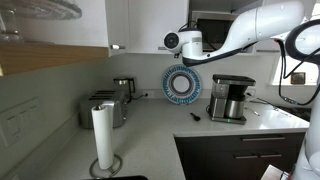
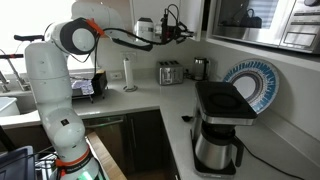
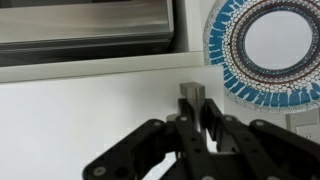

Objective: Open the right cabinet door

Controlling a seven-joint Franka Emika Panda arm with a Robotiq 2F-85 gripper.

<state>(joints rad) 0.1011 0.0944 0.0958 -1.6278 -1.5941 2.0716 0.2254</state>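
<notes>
Next I will move my gripper away from the cabinet, swing toward the narrower white door panel [image 1: 118,27] and release, because the door still covers the cabinet's inside.
The right cabinet door [image 1: 150,20] is a plain glossy white upper door, left of the dark microwave [image 1: 212,30]; it also shows in an exterior view [image 2: 196,18]. My gripper [image 1: 170,42] is raised at the door's lower right corner in both exterior views [image 2: 183,30]. In the wrist view the fingers [image 3: 192,110] are nearly together around a small grey block [image 3: 192,92] standing out from a white surface [image 3: 80,110]. That surface is the right cabinet door, and the block is its handle.
A blue-rimmed plate [image 1: 182,85] leans on the back wall below the gripper. On the counter stand a coffee maker [image 1: 231,98], a toaster [image 1: 104,108], a paper towel roll [image 1: 103,140] and a glass kettle [image 1: 125,88]. A narrower white door panel [image 1: 118,20] lies further left.
</notes>
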